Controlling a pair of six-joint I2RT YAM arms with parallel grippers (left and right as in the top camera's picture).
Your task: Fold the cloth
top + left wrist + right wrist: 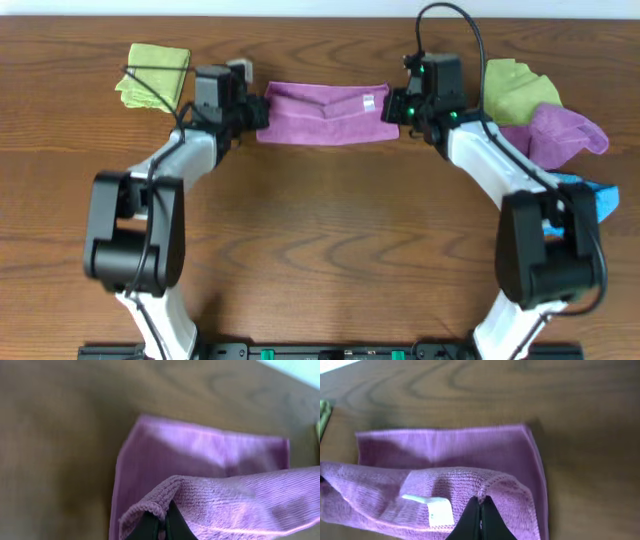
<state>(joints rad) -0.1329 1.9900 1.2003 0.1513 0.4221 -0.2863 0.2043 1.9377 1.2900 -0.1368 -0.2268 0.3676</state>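
Note:
The hem beside the tag (368, 101) still has to come down. My right gripper will lay it on the near side of the lower layer next.
The pinkish-purple cloth (325, 113) lies at the far middle of the table, doubled over, its white tag (368, 101) near the right end. My left gripper (256, 113) is shut on the cloth's left corner (160, 502). My right gripper (398, 110) is shut on its right corner (485, 491), beside the tag (437, 510). Both held corners are lifted over the lower layer (200, 452), which lies flat on the wood in the right wrist view (450, 445) too.
A lime-green cloth (153, 74) lies far left. Another lime-green cloth (515, 88), a more violet purple cloth (560, 133) and a blue cloth (600, 197) lie at the right, near my right arm. The table's far edge (320, 18) is close behind.

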